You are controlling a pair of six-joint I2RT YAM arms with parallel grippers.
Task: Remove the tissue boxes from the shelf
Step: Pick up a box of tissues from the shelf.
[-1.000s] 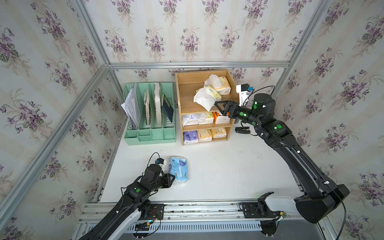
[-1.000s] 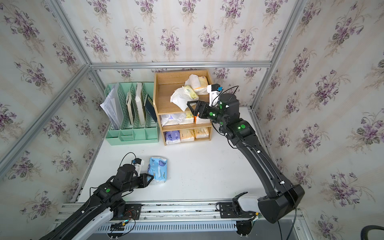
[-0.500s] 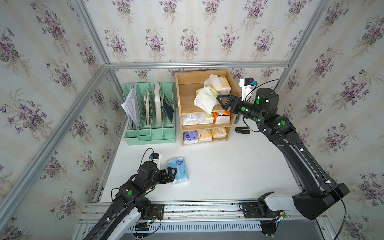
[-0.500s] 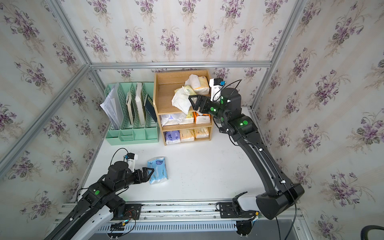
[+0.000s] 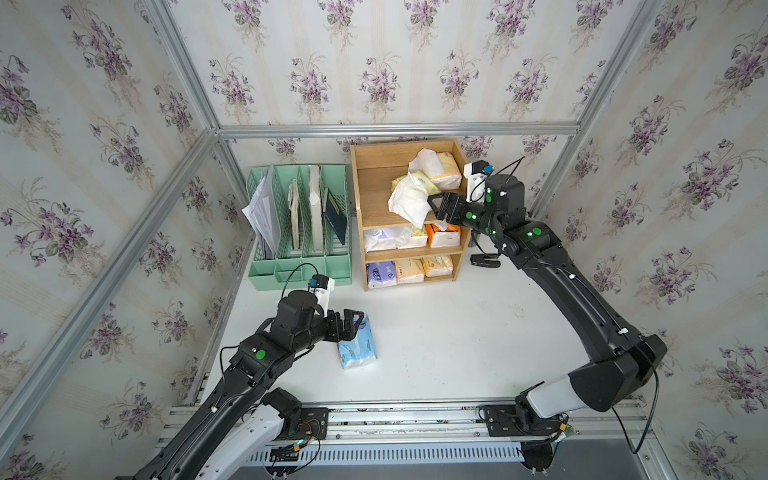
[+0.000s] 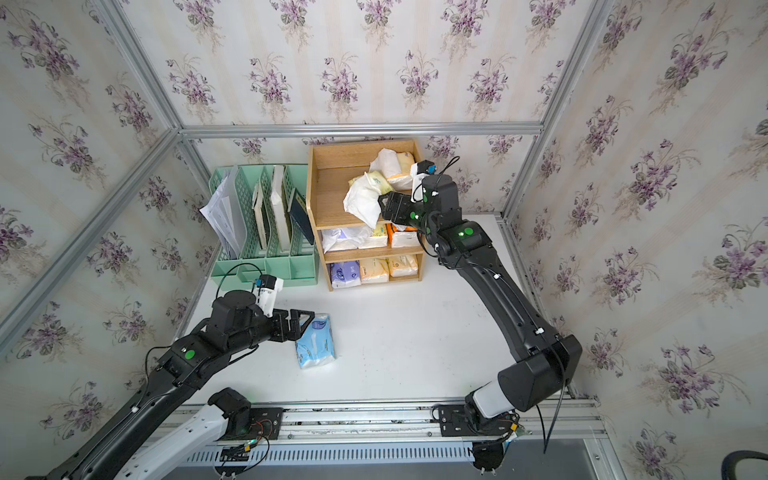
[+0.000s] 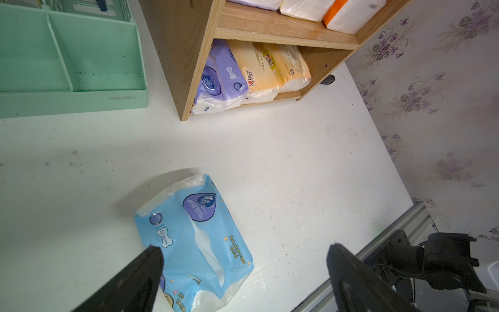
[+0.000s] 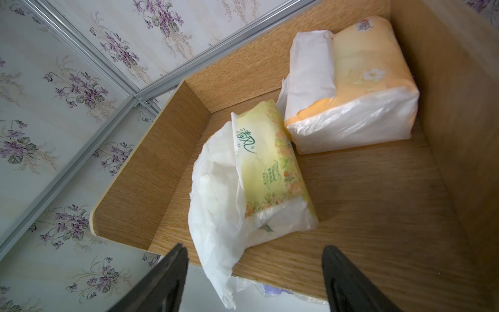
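Note:
My open right gripper eases across the shelf's top level onto the near end of the pale-yellow pack next, since that end faces its spread fingers.
A light-blue tissue pack (image 5: 356, 345) (image 6: 314, 343) (image 7: 194, 237) lies flat on the white table. My left gripper (image 5: 353, 322) (image 7: 243, 248) hovers just over its far end, open, holding nothing. The wooden shelf (image 5: 376, 166) (image 8: 378, 189) stands at the back. Its top tier holds a pale-yellow pack (image 8: 267, 167) with white tissue hanging over the front edge, and an orange-tinted pack (image 8: 359, 89) behind it. My right gripper (image 5: 434, 208) (image 8: 252, 248) is open at that tier's front edge, just short of the hanging tissue. More packs fill the middle tier (image 5: 411, 239) and bottom tier (image 7: 243, 78).
A mint-green file rack (image 5: 299, 266) with papers stands left of the shelf. A small black object (image 5: 484, 261) lies on the table right of the shelf. Wallpapered walls close in on three sides. A metal rail (image 5: 395, 419) runs along the front.
My left gripper opened and let go of the light-blue pack, which now rests on the table, and it shifted toward the shelf. The right gripper stayed near the top tier's front.

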